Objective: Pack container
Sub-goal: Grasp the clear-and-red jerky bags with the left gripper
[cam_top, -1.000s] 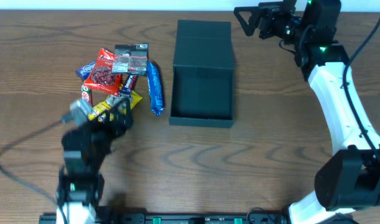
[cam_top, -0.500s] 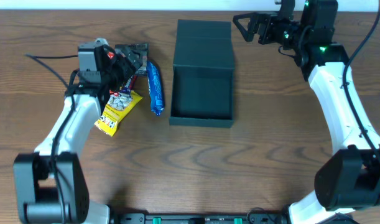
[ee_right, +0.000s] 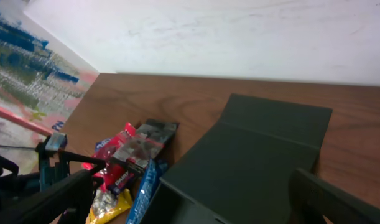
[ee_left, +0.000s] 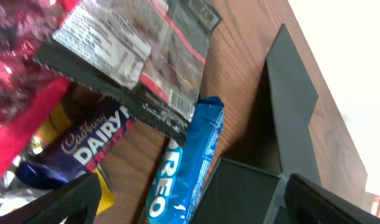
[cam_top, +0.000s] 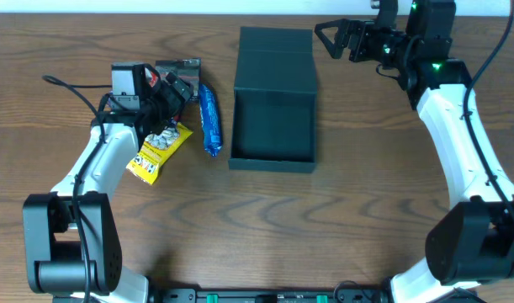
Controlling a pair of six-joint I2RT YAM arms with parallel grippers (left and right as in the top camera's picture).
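Note:
The black packet tops the Dairy Milk bar and Oreo pack, so my left gripper will lower onto its near dark edge [ee_left: 129, 98] next.
The dark container [cam_top: 273, 126] stands open at the table's middle, its flap lid [cam_top: 276, 52] lying flat behind it. It also shows in the left wrist view [ee_left: 292, 106] and the right wrist view [ee_right: 264, 149]. A pile of snack packets lies to its left: a blue Oreo pack [cam_top: 209, 118] [ee_left: 186, 168], a yellow packet [cam_top: 158, 147], a black packet [cam_top: 182, 69] [ee_left: 134, 56], a purple Dairy Milk bar [ee_left: 84, 143] and a red packet [ee_left: 15, 93]. My left gripper [cam_top: 166, 91] [ee_left: 196, 208] hovers open and empty over the pile. My right gripper [cam_top: 331, 38] [ee_right: 190, 202] is open and empty, high behind the container's right side.
The wooden table's far edge meets a white wall [ee_right: 208, 31] just behind the lid. A black cable [cam_top: 71, 84] trails left of my left arm. My right arm [cam_top: 458, 126] runs down the table's right side.
My left arm has swung from the table's front left up to the snack pile, uncovering the yellow packet. The right gripper has barely moved.

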